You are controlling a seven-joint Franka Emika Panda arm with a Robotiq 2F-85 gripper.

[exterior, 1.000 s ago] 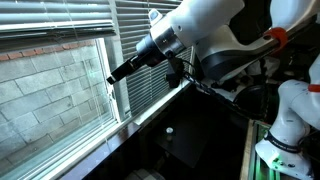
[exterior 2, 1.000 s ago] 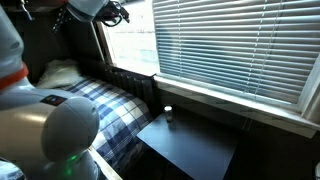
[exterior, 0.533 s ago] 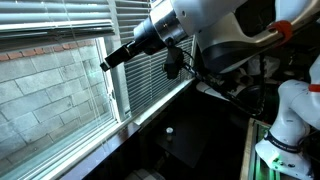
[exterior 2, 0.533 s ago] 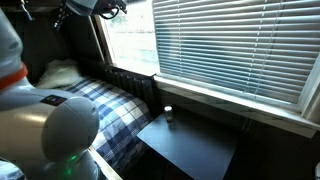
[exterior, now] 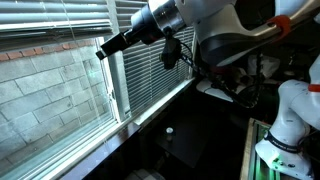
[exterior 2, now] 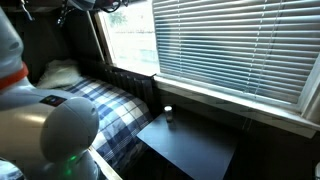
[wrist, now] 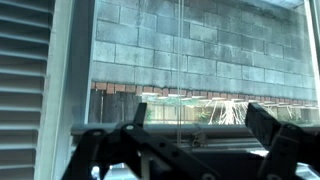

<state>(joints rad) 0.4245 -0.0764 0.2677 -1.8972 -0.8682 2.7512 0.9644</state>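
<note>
My gripper lifts toward the raised blinds next and closes its open fingers around the cord's upper part, since the thin pale cord runs up to them.
My gripper is a dark snout at the end of the white arm, raised high in front of the window pane and pointing at it. In the wrist view the gripper is open: the two black fingers stand wide apart with nothing between them. A thin blind cord hangs straight down just ahead of the jaws, slightly left of their middle. Behind the glass is a grey block wall. In an exterior view only a bit of the gripper shows at the top edge.
Raised blinds bunch at the top of this pane; lowered slatted blinds cover the neighbouring window. Below are the sill, a black side table with a small white-topped object, and a plaid-covered bed.
The arm has lifted the gripper up. Its jaws have stayed open.
</note>
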